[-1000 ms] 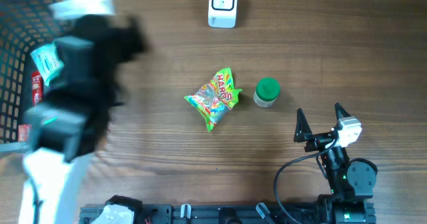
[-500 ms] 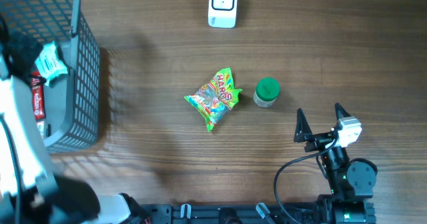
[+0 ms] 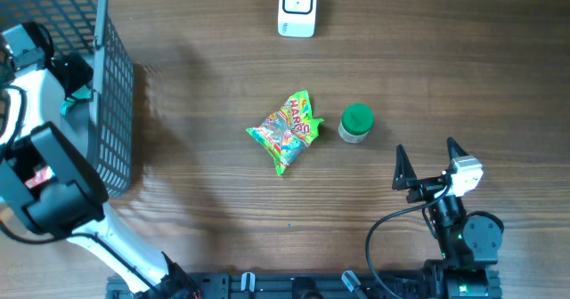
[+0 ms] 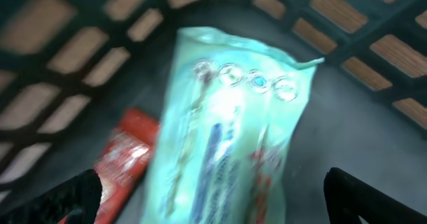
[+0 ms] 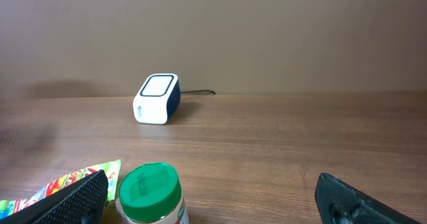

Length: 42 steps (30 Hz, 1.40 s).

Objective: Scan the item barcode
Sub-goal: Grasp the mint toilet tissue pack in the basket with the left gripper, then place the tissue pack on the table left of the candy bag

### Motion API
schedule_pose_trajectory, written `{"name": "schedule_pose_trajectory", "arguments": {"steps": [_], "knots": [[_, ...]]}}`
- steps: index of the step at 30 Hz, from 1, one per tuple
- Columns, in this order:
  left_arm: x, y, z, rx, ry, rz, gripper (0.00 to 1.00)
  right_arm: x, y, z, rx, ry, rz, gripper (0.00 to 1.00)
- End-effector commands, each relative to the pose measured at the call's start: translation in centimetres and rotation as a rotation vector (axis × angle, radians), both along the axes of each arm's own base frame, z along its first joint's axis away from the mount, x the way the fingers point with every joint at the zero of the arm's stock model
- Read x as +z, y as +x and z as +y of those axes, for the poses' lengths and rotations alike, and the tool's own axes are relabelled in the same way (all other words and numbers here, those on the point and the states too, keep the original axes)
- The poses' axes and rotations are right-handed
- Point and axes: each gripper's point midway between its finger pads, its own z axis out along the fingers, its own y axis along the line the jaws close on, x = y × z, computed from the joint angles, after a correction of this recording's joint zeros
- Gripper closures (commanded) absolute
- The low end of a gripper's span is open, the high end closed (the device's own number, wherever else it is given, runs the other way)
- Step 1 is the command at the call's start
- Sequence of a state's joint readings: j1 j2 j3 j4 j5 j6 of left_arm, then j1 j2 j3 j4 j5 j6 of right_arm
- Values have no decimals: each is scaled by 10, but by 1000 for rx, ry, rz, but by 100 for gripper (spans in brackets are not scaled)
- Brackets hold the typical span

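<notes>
The left gripper moves down open onto the teal packet's printed middle (image 3: 78,95) (image 4: 217,187) next and closes, because the packet lies between its two spread fingers.
My left gripper (image 4: 223,201) hangs open inside the grey mesh basket (image 3: 116,112), right above a teal packet (image 4: 233,124) that lies partly over a red packet (image 4: 123,154). Its two dark fingertips (image 4: 80,197) show at the bottom corners, apart from the packet. The white barcode scanner (image 3: 297,7) stands at the table's far edge. A colourful gummy bag (image 3: 285,130) and a green-lidded jar (image 3: 356,123) lie mid-table. My right gripper (image 3: 426,152) rests open near the front right, nearer me than the jar (image 5: 150,192), holding nothing.
The basket fills the far left corner, and my left arm (image 3: 53,183) arches over its front wall. The scanner's cable (image 5: 200,92) trails behind the scanner (image 5: 157,99). Bare wooden tabletop (image 3: 205,192) stretches between the basket and the gummy bag.
My left arm has swung across the basket and come down into it, so its gripper now hovers over the teal packet. The right arm, bag, jar and scanner have not moved.
</notes>
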<state>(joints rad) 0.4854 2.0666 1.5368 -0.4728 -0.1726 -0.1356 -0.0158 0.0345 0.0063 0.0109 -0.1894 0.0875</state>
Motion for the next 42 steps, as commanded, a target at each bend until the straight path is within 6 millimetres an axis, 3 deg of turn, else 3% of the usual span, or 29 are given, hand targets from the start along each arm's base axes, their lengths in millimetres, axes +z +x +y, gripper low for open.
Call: {"name": "schedule_pose_trajectory", "arguments": {"steps": [1,5,6,7,11,12,16,18,20,23,25,28,30,32,34,37,39,42], "knots": [[-22,17,-13,-83,-66,-32,0,0,0,0,-5,-9,-1,0],[-37,18,-14,-85,-76,-14,0,0,0,0,-5,-8,-1,0],[-39,17,-14,-84,-78,-8,6,0,0,0,-5,-9,-2,0],[-40,16,-14,-82,-80,-1,17,0,0,0,-5,-9,-1,0],[-37,8,-10,-59,-54,26,85,0,0,0,-5,-8,-1,0],[-34,6,-7,-48,-37,34,96,0,0,0,-5,-8,-2,0],[-2,-10,11,26,81,66,96,0,0,0,-5,-9,-1,0],[28,-15,19,63,148,45,96,0,0,0,-5,-9,-2,0],[76,-20,24,91,213,-23,96,0,0,0,-5,-8,-2,0],[153,-29,17,107,270,-172,96,0,0,0,-5,-9,-1,0],[207,-39,0,87,291,-286,96,0,0,0,-5,-9,-2,0],[291,-63,-54,1,250,-511,96,0,0,0,-5,-9,-2,0],[328,-76,-109,-149,165,-633,96,0,0,0,-5,-9,-1,0],[347,-89,-163,-310,82,-693,96,0,0,0,-5,-9,-1,0],[346,-104,-207,-420,-13,-686,96,0,0,0,-5,-9,-2,0],[311,-120,-257,-518,-136,-549,96,0,0,0,-5,-8,-1,0],[274,-124,-287,-592,-196,-432,96,0,0,0,-5,-9,-2,0],[199,-132,-329,-690,-269,-250,96,0,0,0,-5,-9,-1,0]]}}
